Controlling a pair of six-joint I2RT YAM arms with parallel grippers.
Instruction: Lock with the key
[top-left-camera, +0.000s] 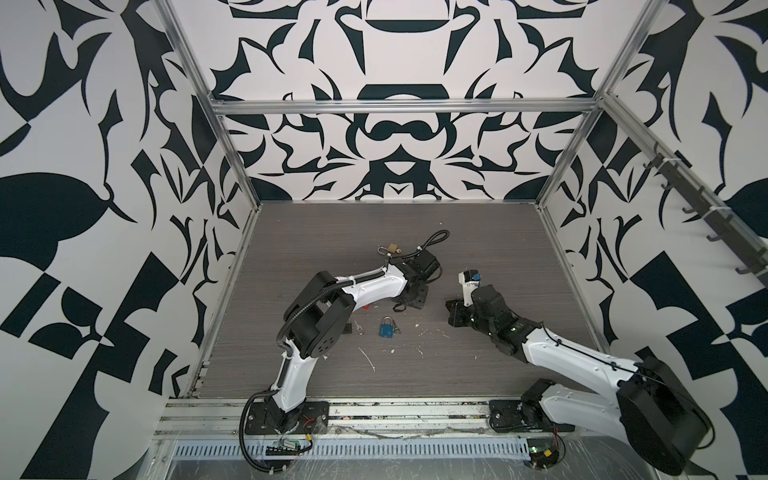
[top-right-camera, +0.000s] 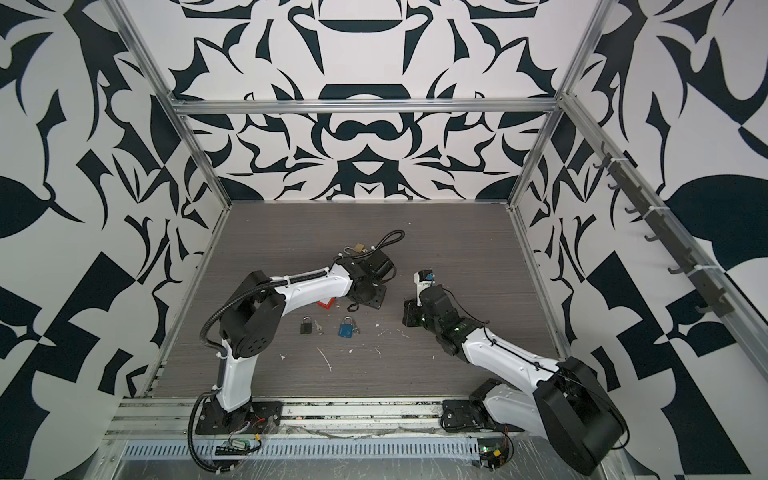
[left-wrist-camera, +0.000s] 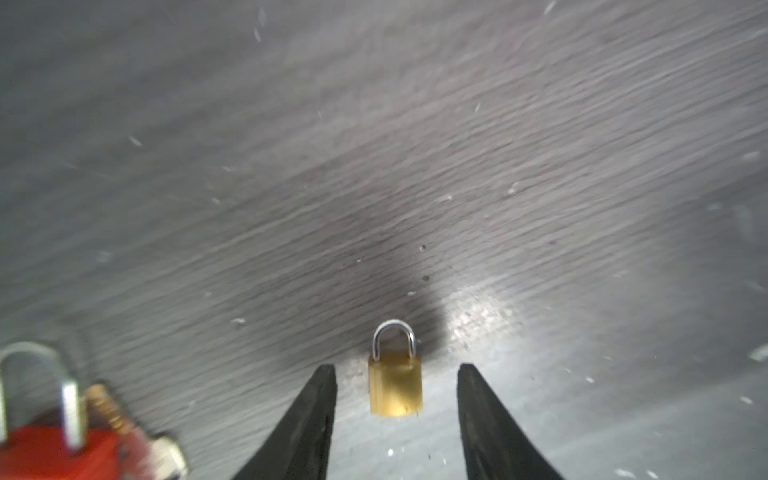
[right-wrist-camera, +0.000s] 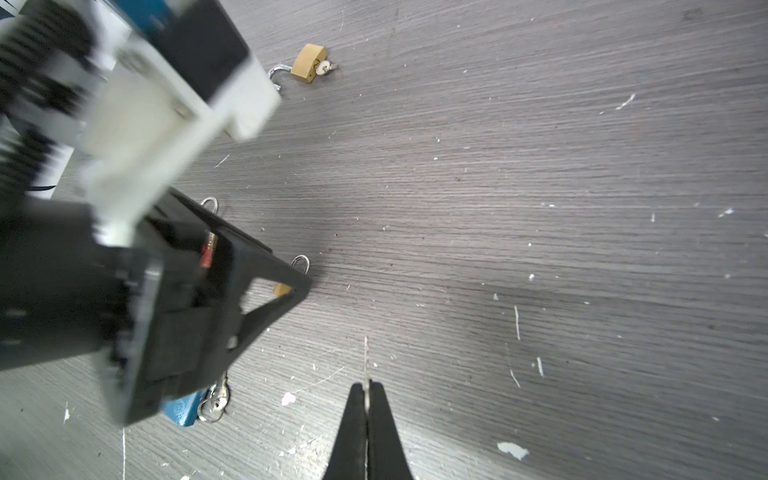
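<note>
I will next move my right gripper down toward the tabletop beside the small brass padlock (right-wrist-camera: 281, 289) to let go of the thin silver key, because the padlock's shackle is already closed.
A small brass padlock (left-wrist-camera: 395, 386) with its shackle closed lies on the table between the fingers of my left gripper (left-wrist-camera: 397, 370). The jaws stand open, with a gap on each side of the lock. In the right wrist view only a corner of that padlock (right-wrist-camera: 281, 289) shows past the left gripper's fingers (right-wrist-camera: 266, 291). My right gripper (right-wrist-camera: 366, 384) is shut on a thin silver key (right-wrist-camera: 366, 357) whose blade sticks out past the tips. In both top views the left gripper (top-left-camera: 411, 299) and the right gripper (top-left-camera: 454, 320) hang low mid-table, a short way apart.
A red padlock (left-wrist-camera: 45, 449) with a key lies close beside the left gripper. A blue padlock (top-left-camera: 386, 328) with keys lies nearer the front. A black padlock (top-right-camera: 306, 325) is left of it. Another brass padlock (top-left-camera: 392, 248), shackle open, lies farther back. White flecks (top-left-camera: 368, 359) dot the table.
</note>
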